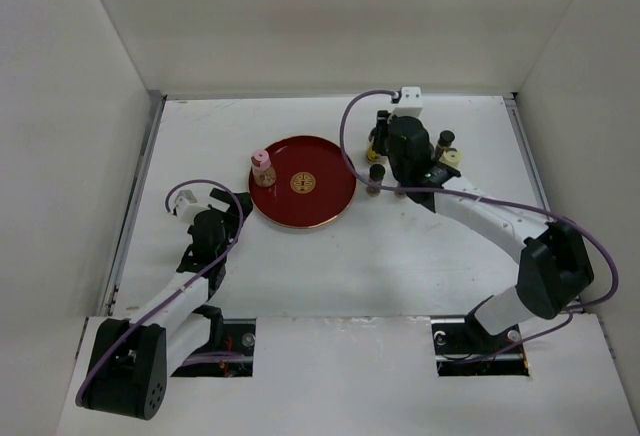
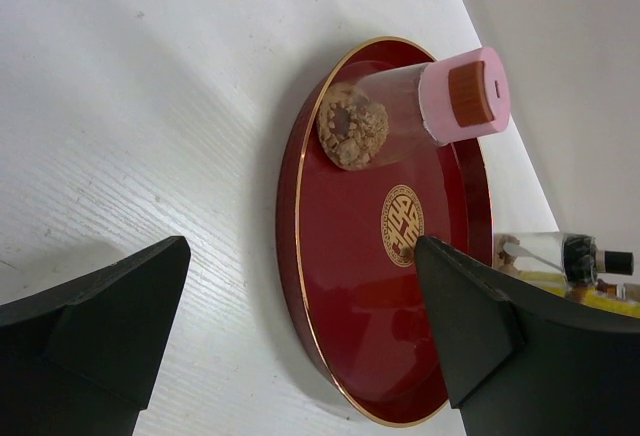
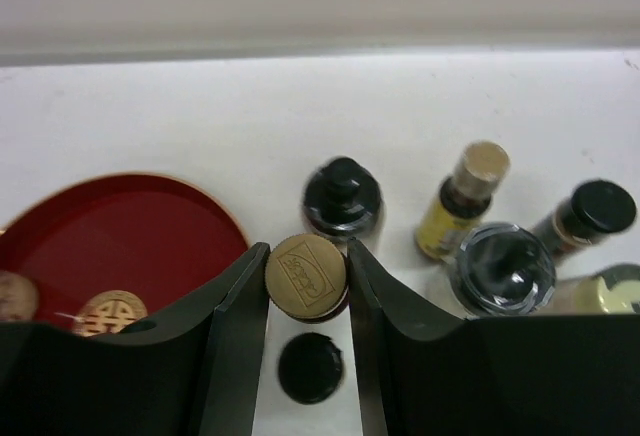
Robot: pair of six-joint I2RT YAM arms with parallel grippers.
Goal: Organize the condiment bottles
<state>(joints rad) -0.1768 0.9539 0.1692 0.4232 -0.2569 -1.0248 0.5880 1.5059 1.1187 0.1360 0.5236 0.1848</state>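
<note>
Next, my right gripper goes to the left in the top view, then down onto the tray [image 1: 325, 161] beside the pink-capped jar. It lets go there, as that spot is empty.
In the right wrist view my right gripper [image 3: 307, 256] is shut on a dark bottle with a gold cap [image 3: 305, 274], one finger on each side of the cap. Around it stand more condiment bottles: a black-capped one [image 3: 342, 196] just behind, a yellow-labelled one [image 3: 465, 196], a black-lidded jar [image 3: 500, 266] and a black cap [image 3: 310, 366] under the jaws. From above, the right gripper [image 1: 385, 161] hangs over this cluster, right of the red tray [image 1: 325, 161]. A pink-capped jar [image 1: 263, 169] stands on the tray's left side. My left gripper [image 1: 228, 208] is open beside the tray, holding nothing.
In the left wrist view the tray [image 2: 360, 306] with its gold emblem lies between the open fingers, and the pink-capped jar [image 2: 400, 116] stands beyond. Two more bottles [image 1: 447, 146] stand right of the cluster. White walls enclose the table on three sides.
</note>
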